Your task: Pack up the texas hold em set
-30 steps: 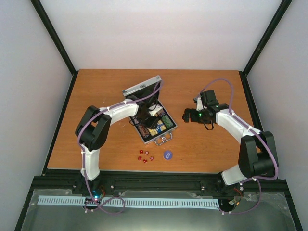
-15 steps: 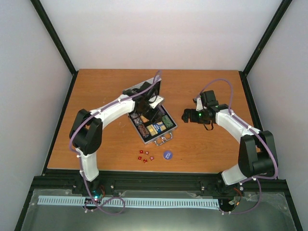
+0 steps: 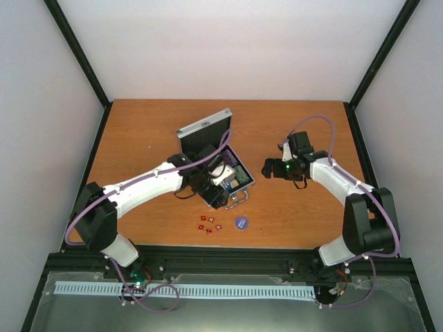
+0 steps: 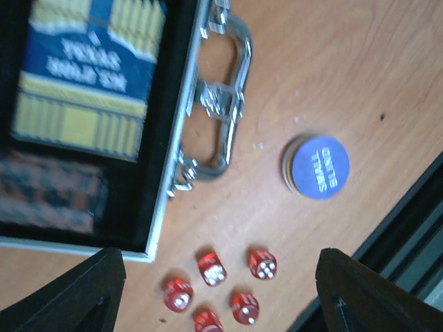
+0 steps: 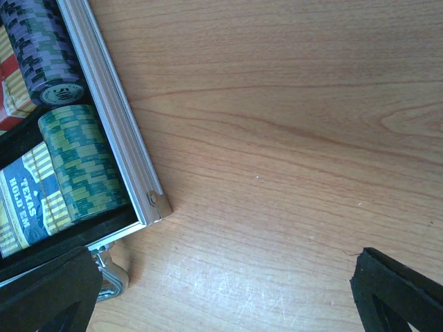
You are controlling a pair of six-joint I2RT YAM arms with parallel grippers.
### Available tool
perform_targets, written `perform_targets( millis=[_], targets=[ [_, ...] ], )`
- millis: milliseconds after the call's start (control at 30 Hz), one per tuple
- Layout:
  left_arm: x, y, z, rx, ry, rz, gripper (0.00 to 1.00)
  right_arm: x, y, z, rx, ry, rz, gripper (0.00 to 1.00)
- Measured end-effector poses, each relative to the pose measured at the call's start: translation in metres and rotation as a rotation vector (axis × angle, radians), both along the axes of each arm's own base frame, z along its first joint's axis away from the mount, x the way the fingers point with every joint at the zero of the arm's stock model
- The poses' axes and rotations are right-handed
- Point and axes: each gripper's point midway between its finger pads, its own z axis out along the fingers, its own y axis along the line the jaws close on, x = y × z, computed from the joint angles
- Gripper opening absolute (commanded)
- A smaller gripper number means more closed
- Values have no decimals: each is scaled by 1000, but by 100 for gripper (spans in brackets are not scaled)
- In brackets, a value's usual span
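Note:
The left gripper comes down and back onto the red die nearest the handle next, as the die lies below and back, still outside the case.
The silver case lies open at mid-table, lid upright. It holds a purple chip stack, a green chip stack and a blue-and-yellow card box; a red-and-yellow box shows partly. Several red dice and the blue-purple disc lie on the table in front of the case handle. My left gripper is open and empty above the case's front edge, with the dice between its fingers. My right gripper is open and empty, right of the case.
The black table frame runs just in front of the dice and the disc. Bare wood lies to the right of the case under my right gripper.
My left arm has swung from over the back of the case toward me, to its front edge above the dice. The right arm has not moved.

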Motion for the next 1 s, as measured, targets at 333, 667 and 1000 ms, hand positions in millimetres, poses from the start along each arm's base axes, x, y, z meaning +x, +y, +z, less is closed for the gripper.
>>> perform_targets(
  millis=[333, 667, 1000],
  targets=[
    [-38, 20, -45, 113, 100, 100, 63, -5, -1, -4, -2, 22, -7, 100],
    [-50, 25, -67, 136, 136, 160, 60, -10, -2, -9, -5, 45, -5, 100],
    [-55, 11, -81, 169, 156, 133, 56, -16, -3, -15, -10, 65, -5, 100]
  ],
)
